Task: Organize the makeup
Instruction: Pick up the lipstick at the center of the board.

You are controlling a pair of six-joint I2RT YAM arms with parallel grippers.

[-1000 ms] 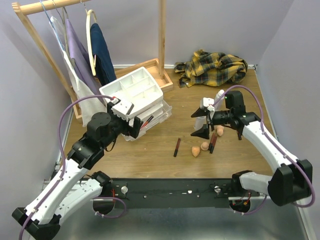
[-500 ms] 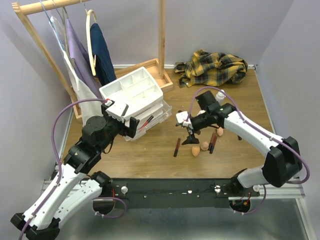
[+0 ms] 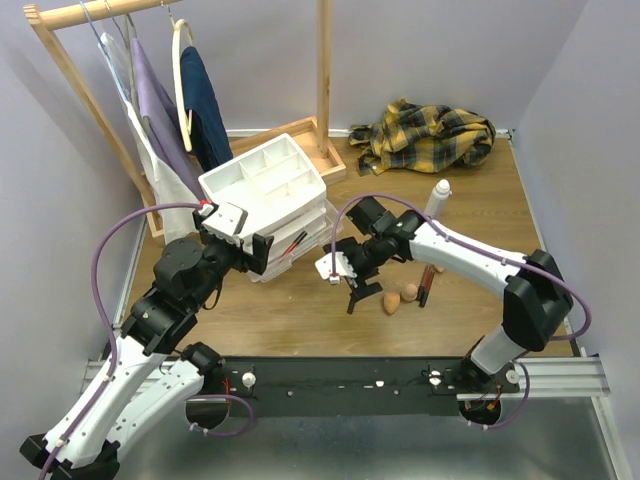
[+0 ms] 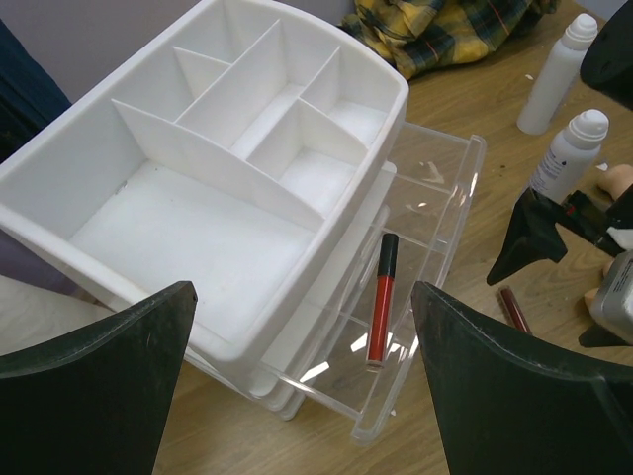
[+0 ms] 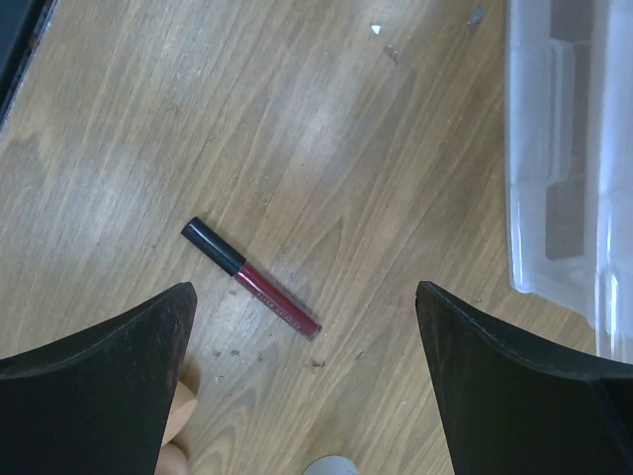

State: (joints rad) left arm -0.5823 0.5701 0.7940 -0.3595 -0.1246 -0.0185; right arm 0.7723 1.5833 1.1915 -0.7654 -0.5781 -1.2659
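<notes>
Next, my right gripper goes down onto the dark-red stick's body (image 5: 250, 278) beside the cap, and closing will swing the stick in line with the fingers, since the stick lies slanted below the open fingers.
A dark-red stick with a black cap (image 5: 252, 280) lies alone on the wooden table, and my right gripper (image 5: 305, 292) hovers open right above it, its fingers either side and apart from it. A peach sponge (image 5: 178, 426) shows at that view's lower left. From above, the right gripper (image 3: 355, 280) stands left of two sponges (image 3: 391, 303) and more sticks (image 3: 425, 285). Two white bottles (image 4: 571, 153) stand upright behind them. My left gripper (image 4: 302, 287) hangs open and empty over the drawer unit (image 3: 275, 200), whose clear drawer (image 4: 435, 237) is pulled out with a red stick (image 4: 381, 307) inside.
A yellow plaid cloth (image 3: 430, 135) lies at the back right. A wooden clothes rack (image 3: 323, 80) with hanging garments stands behind the drawer unit. Walls close in on the left, back and right.
My right arm has swung left, from beside the bottles and sponges to over the lone stick. The left gripper has shifted slightly at the drawer unit. Both stay open.
</notes>
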